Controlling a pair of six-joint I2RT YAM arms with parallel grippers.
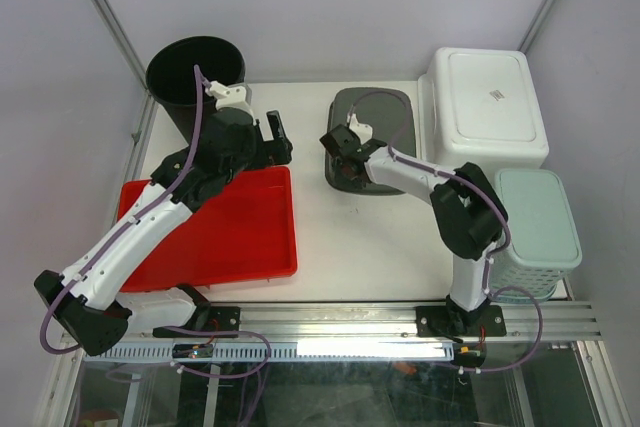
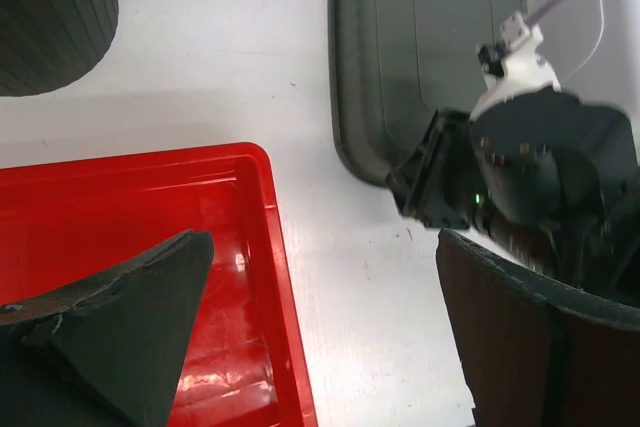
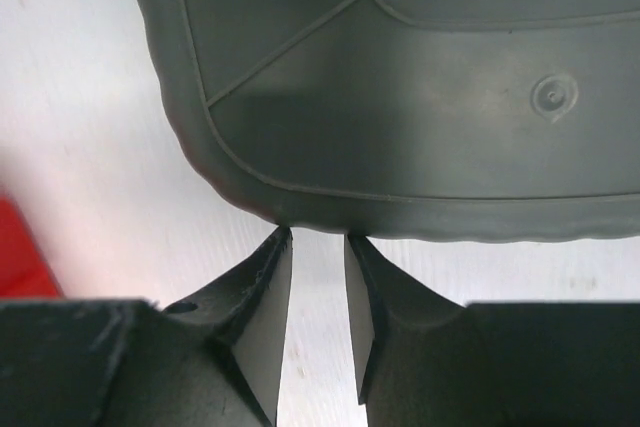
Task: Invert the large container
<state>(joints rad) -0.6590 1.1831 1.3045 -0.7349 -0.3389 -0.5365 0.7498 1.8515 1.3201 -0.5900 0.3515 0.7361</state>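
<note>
The raised edge of the red tray lies below my left gripper, nearer my base. I will move the gripper back and down astride the red tray's rim nearest the dark grey container.
A dark grey container lies bottom up on the white table, its ribbed underside facing up; it also shows in the left wrist view and the right wrist view. My right gripper is at its near left corner. In the right wrist view the fingertips reach the container's rim with a narrow gap and nothing between them. My left gripper is wide open and empty, hovering over the red tray's right edge.
A big white container lies bottom up at the back right, with a pale green basket in front of it. A black bucket stands at the back left. A red tray lies at the front left.
</note>
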